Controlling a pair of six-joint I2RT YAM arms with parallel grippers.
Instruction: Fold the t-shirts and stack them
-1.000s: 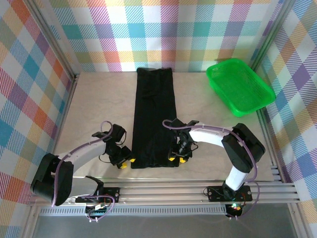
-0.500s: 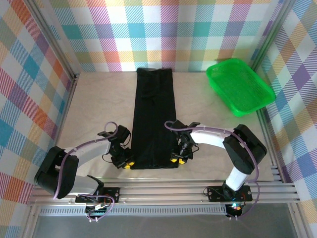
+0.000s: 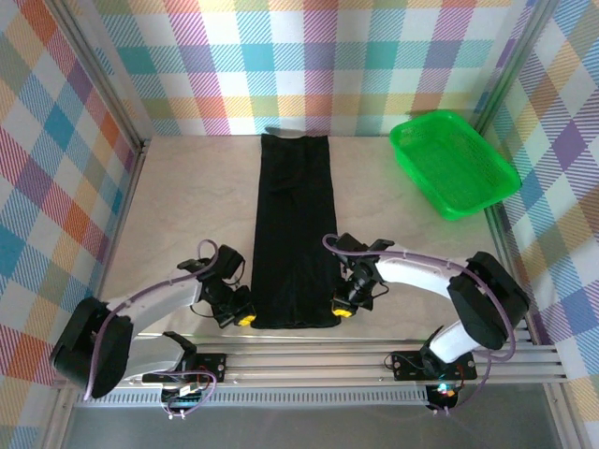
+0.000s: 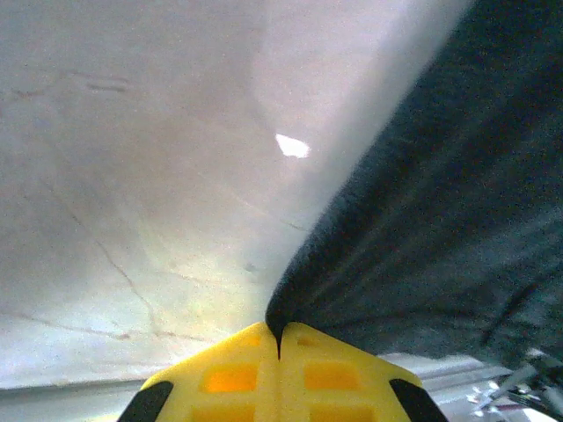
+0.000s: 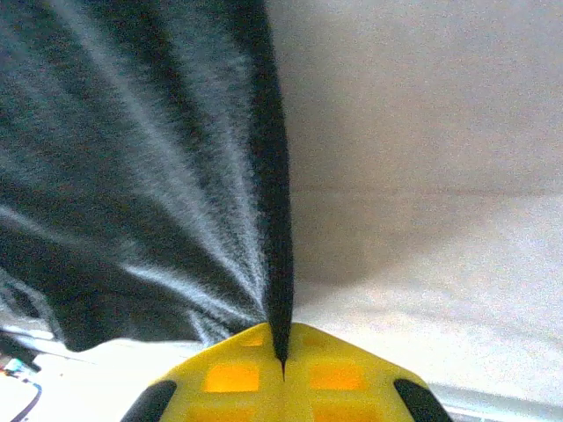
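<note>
My left gripper needs to lift the t-shirt's corner, carry it outward and lower it there to let it go. The black t-shirt's far half (image 3: 266, 192) lies flat and uncovered, outward of my left gripper.
A black t-shirt (image 3: 295, 224), folded into a long narrow strip, lies down the middle of the table from the back wall to the near edge. My left gripper (image 3: 245, 318) is shut on the strip's near left corner; its yellow fingers (image 4: 229, 378) pinch the black t-shirt (image 4: 440, 220) edge between them. At the near right corner my right gripper (image 3: 343, 311) is shut too, the black t-shirt (image 5: 132, 176) running taut from between its yellow fingers (image 5: 334, 378). Both corners sit low over the table.
A green mesh basket (image 3: 454, 164) stands at the back right, apart from the cloth. Plaid walls close the table on three sides. The metal rail (image 3: 309, 360) with the arm bases runs along the near edge. Bare tabletop (image 3: 187, 206) lies left of the strip.
Both grippers have moved toward the near edge with the shirt's corners, drawing the strip's near end closer to the rail. The right arm's elbow swung outward to the right.
</note>
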